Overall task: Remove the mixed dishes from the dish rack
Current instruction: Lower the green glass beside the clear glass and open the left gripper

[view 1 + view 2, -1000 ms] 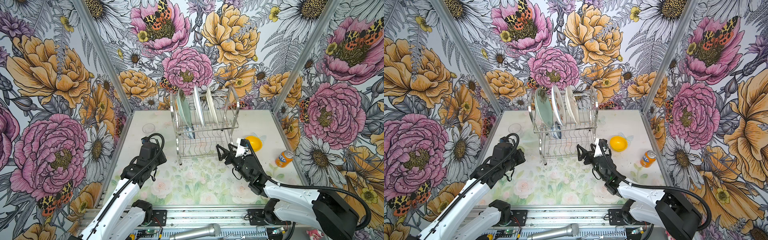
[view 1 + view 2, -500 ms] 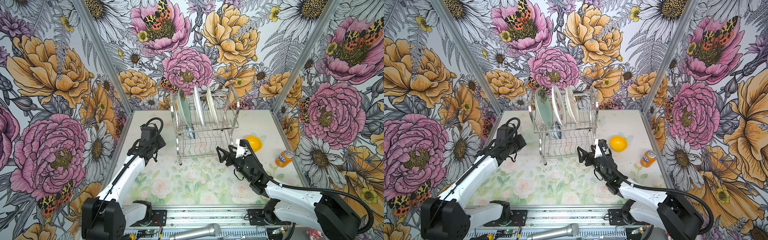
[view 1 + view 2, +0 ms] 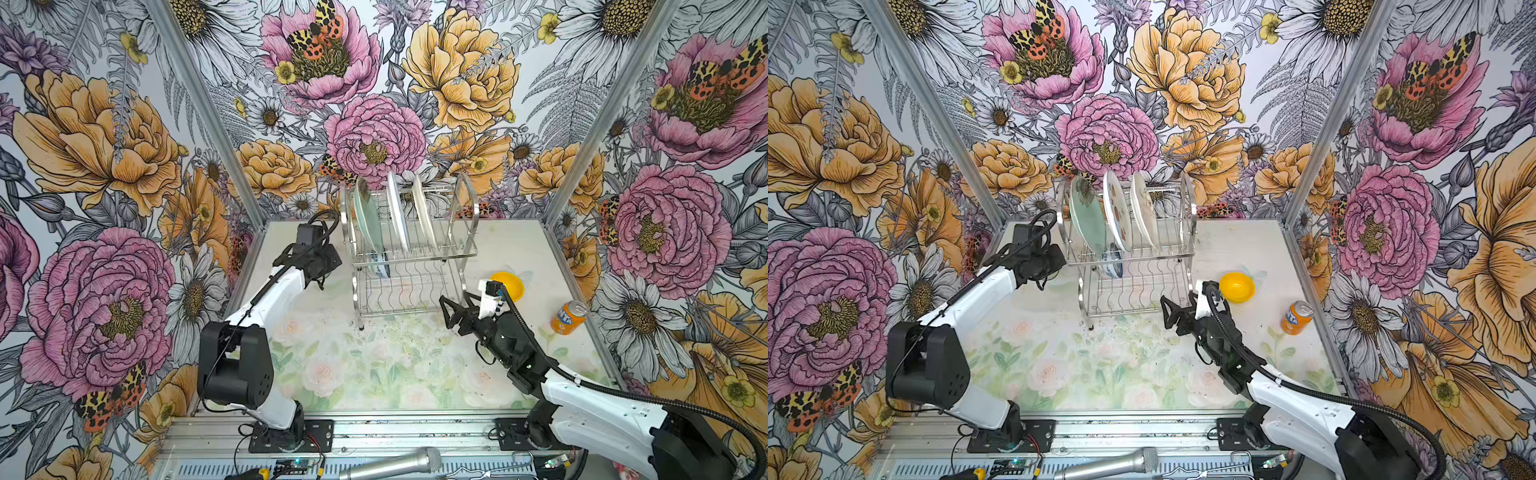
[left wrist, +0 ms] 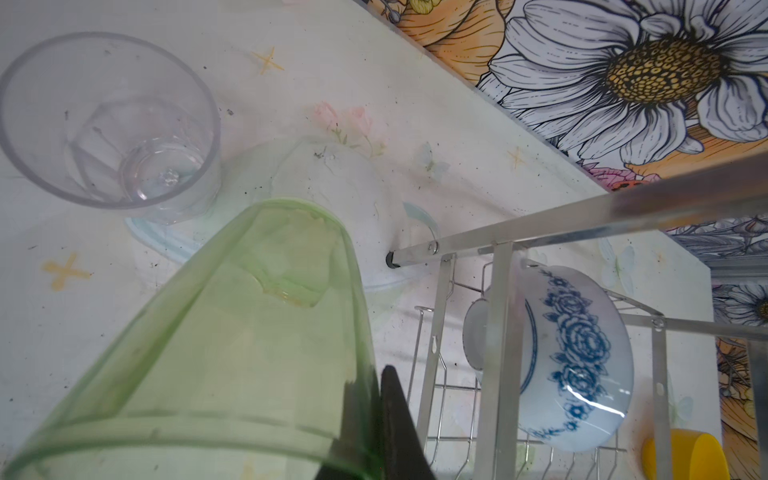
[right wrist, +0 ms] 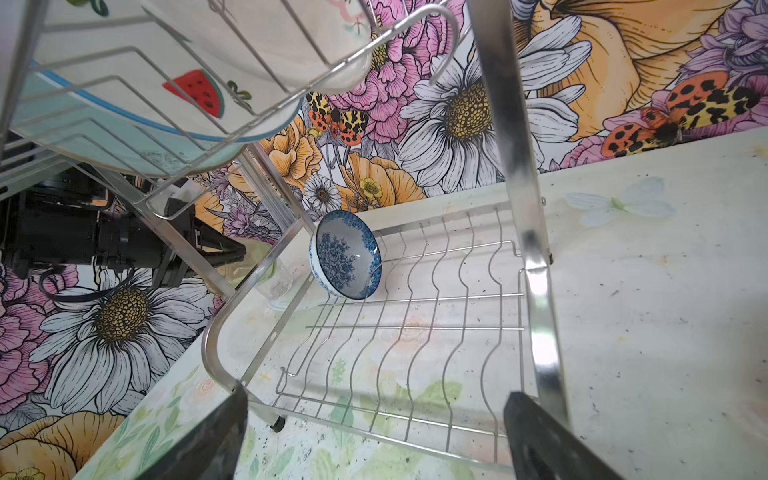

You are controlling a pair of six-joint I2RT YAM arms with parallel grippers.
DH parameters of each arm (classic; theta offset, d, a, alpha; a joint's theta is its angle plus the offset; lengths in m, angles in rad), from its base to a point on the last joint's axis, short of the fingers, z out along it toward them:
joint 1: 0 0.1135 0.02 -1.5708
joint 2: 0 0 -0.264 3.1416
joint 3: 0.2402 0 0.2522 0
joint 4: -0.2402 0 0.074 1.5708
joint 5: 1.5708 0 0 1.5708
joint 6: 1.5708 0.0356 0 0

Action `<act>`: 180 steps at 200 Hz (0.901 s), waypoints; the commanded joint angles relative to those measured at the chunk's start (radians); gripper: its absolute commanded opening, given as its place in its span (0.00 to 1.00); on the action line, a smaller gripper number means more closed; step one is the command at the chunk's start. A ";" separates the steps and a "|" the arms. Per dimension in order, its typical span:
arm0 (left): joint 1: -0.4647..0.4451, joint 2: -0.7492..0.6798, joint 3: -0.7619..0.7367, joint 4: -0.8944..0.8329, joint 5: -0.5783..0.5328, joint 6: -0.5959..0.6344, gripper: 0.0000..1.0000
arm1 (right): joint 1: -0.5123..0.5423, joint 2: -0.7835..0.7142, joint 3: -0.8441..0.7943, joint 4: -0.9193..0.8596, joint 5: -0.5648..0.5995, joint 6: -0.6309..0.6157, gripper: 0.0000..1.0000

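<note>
My left gripper moves down next, turns the tumbler [image 4: 228, 340] upright and lets go of its rim. The bare tabletop between clear glass and rack leg is below my gripper.
The dish rack [image 3: 465, 249] stands at the back with pale green [image 3: 368, 216], white [image 3: 397, 216] and cream [image 3: 424, 216] plates upright in its upper shelf. A blue-and-white bowl [image 5: 345, 259] leans on edge in the lower tier. My left gripper [image 4: 372, 386] is shut on the rim of the green tumbler [image 4: 228, 340], tilted over the table beside the rack's left end, near the upright clear glass [image 4: 108, 120]. My right gripper [image 5: 374, 436] hangs open at the rack's front right corner with nothing between its fingers. The yellow bowl [image 3: 509, 284] sits on the table behind it.
An orange soda can [image 3: 568, 318] stands near the right wall. The rack's steel leg [image 5: 536, 291] rises close to my right gripper. Flowered walls close in the table on three sides. A microphone [image 3: 390, 463] lies on the front rail.
My left arm has stretched toward the back of the table, ending beside the rack's left end. The right gripper has barely shifted and stays open.
</note>
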 commanded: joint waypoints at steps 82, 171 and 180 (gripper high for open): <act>0.030 0.377 0.424 -0.299 0.076 0.157 0.00 | -0.024 0.003 0.081 -0.088 -0.008 -0.024 0.97; 0.042 0.546 0.683 -0.463 0.049 0.242 0.19 | -0.037 0.020 0.116 -0.125 -0.032 -0.006 0.97; 0.042 0.552 0.702 -0.470 0.049 0.242 0.25 | -0.037 0.019 0.112 -0.126 -0.024 -0.001 0.97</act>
